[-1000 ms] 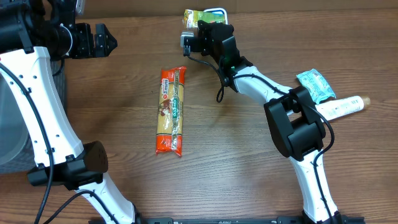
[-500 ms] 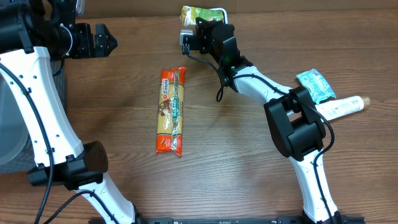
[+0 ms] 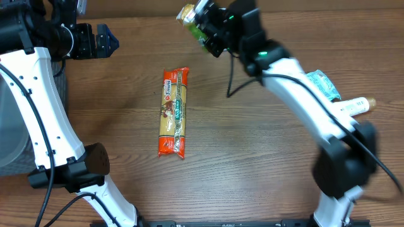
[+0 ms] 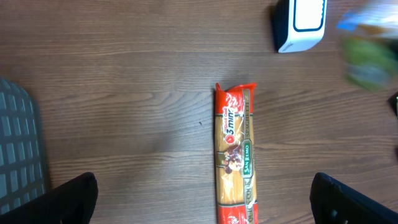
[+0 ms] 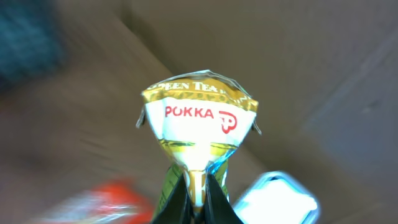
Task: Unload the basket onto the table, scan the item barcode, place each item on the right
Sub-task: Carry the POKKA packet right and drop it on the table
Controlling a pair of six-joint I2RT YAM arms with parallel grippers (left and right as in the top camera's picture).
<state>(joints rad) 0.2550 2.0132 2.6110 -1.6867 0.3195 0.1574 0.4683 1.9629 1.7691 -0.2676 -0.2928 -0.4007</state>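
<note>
I will move my right gripper to the right in the overhead view and lower it to let go of the pouch (image 3: 189, 15) beside the teal packet, since it lies clear of the scanner.
My right gripper (image 3: 205, 26) is shut on a green and gold Pokka green tea pouch (image 3: 189, 15), held in the air at the table's far edge. In the right wrist view the pouch (image 5: 199, 121) stands up from the shut fingertips (image 5: 217, 202), pinched across its middle. The white and blue scanner (image 4: 300, 23) stands on the table; in the right wrist view the scanner (image 5: 280, 199) shows blurred below the pouch. The arm hides it in the overhead view. My left gripper (image 3: 104, 41) hangs open at the far left, nothing in it.
An orange spaghetti pack (image 3: 173, 112) lies lengthwise mid-table, below the left gripper (image 4: 208, 205). A teal packet (image 3: 322, 85) and a white tube (image 3: 350, 106) lie at the right. A grey basket (image 3: 9, 135) stands past the left edge.
The right arm has swung up and stretched out, carrying the pouch a little left and higher, with motion blur. The left arm has not moved.
</note>
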